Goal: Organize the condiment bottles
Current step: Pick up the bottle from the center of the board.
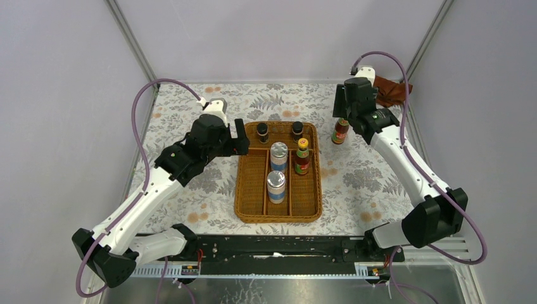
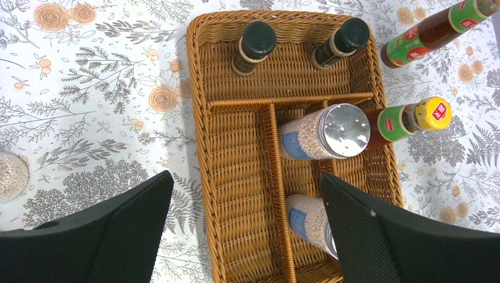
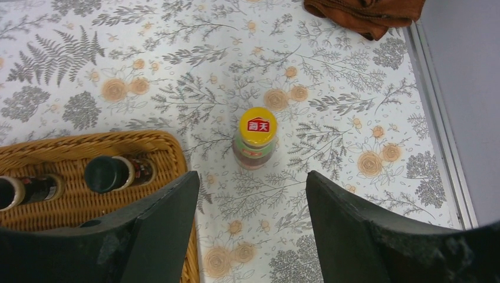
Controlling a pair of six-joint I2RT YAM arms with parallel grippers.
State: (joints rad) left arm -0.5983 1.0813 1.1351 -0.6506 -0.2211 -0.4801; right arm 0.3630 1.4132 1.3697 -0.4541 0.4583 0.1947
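This red sauce bottle still stands outside the tray. I need to lower my right gripper next, with its fingers open, around the yellow cap point(image 3: 257, 126) below it.
The brown wicker tray point(image 1: 278, 218) holds two tiny dark black-capped bottles point(image 1: 262, 132) point(image 1: 297, 130) in its far compartment. Two silver-lidded blue-labelled shakers point(image 1: 278, 155) point(image 1: 276, 185) stand in the middle lane. One red yellow-capped sauce bottle point(image 1: 302, 156) stands in the right lane. The other red sauce bottle point(image 1: 341, 131) point(image 3: 257, 138) stands on the table right of the tray. My right gripper point(image 1: 342, 109) point(image 3: 252, 177) is open and empty just above it. My left gripper point(image 1: 242, 138) point(image 2: 246, 180) is open and empty over the tray's left lane point(image 2: 236, 165). No other black-capped bottle shows whole.
A rust-brown cloth point(image 1: 391, 90) lies at the far right corner. A round container of white grains point(image 2: 9, 177) is cut off by the left edge of the left wrist view, on the table left of the tray. Metal frame rails border the table.
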